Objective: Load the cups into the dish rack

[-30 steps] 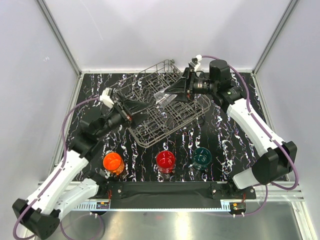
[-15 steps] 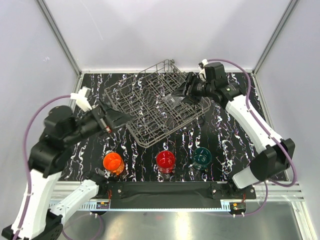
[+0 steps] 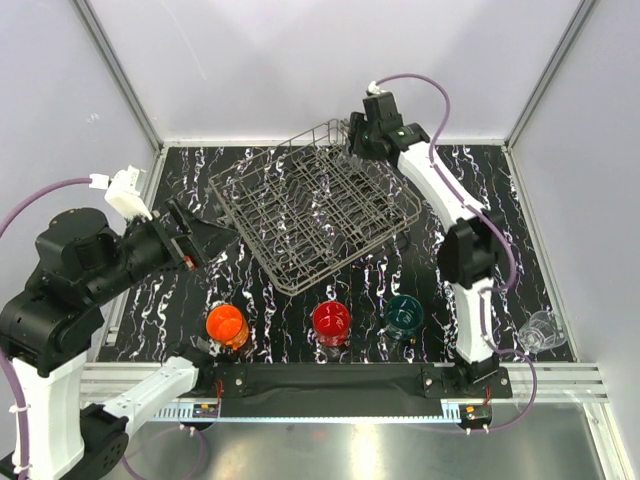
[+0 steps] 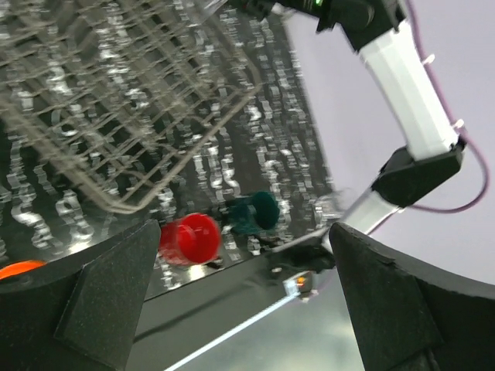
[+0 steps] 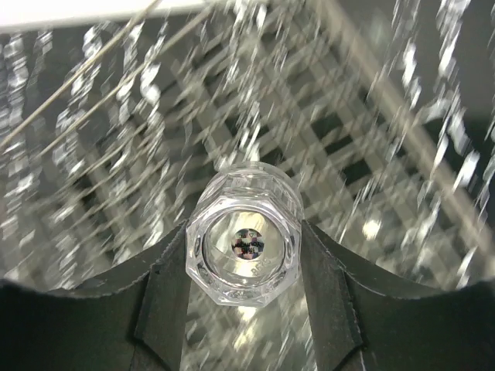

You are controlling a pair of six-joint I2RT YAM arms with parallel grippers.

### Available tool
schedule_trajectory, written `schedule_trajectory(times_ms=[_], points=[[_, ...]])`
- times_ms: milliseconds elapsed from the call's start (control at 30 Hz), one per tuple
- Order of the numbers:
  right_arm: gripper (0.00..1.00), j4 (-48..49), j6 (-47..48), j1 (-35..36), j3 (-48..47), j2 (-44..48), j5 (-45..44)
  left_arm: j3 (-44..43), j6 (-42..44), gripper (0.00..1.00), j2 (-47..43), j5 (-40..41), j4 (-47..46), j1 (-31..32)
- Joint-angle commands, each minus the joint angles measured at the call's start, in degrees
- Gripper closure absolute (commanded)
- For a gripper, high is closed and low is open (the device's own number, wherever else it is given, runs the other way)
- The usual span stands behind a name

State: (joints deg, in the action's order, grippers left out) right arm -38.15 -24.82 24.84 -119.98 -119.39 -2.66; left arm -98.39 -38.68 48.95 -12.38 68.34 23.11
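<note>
The robot's right gripper will next bring the clear cup down to the left in the top view into the rack's far corner (image 3: 332, 153) (image 5: 216, 139), as the cup hangs above empty wires of the rack.
The grey wire dish rack (image 3: 262, 260) stands tilted at mid-table. An orange cup (image 3: 226, 325), a red cup (image 3: 331, 321) and a dark teal cup (image 3: 404, 313) stand in a row near the front edge. My right gripper (image 3: 353, 136) hovers over the rack's far corner. In the right wrist view it (image 5: 243, 290) is shut on a clear cup (image 5: 242, 243), above the blurred rack wires (image 5: 363, 154). My left gripper (image 3: 205, 240) is open and empty, left of the rack. Its wrist view (image 4: 241, 259) shows the rack (image 4: 116, 100), red cup (image 4: 189, 238) and teal cup (image 4: 255, 212).
A second clear cup (image 3: 541, 329) lies on its side at the front right, by the table's edge. The metal front rail (image 3: 330, 380) runs just below the row of cups. Grey walls close in the left, back and right sides.
My left arm has drawn back from the rack to the left, gripper still open. My right arm has swung the clear cup from the rack's middle toward its far corner.
</note>
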Motion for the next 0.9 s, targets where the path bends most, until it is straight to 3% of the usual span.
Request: schedule_trajectory(times_ms=[0,133,367,867], points=[[1.00,5.70,10.22,0.56,-10.16,-7.31,-8.24,-1.36,5.54,0.01,0.45,7.53,3.55,-0.26],[1.00,10.46,14.35,0.56,-16.50,-14.36,-7.10,-2.59,6.16,0.01,0.18,13.77,6.02,-0.26],[1.00,13.37,14.98,0.21,-24.67,-23.23,-6.92,-8.83,7.38,0.01,3.43,18.00,13.38,-0.17],[1.00,13.63,20.86,3.99,-30.49,-32.30,-13.34,-14.82,12.93,0.01,8.97,18.00,19.91,-0.17]])
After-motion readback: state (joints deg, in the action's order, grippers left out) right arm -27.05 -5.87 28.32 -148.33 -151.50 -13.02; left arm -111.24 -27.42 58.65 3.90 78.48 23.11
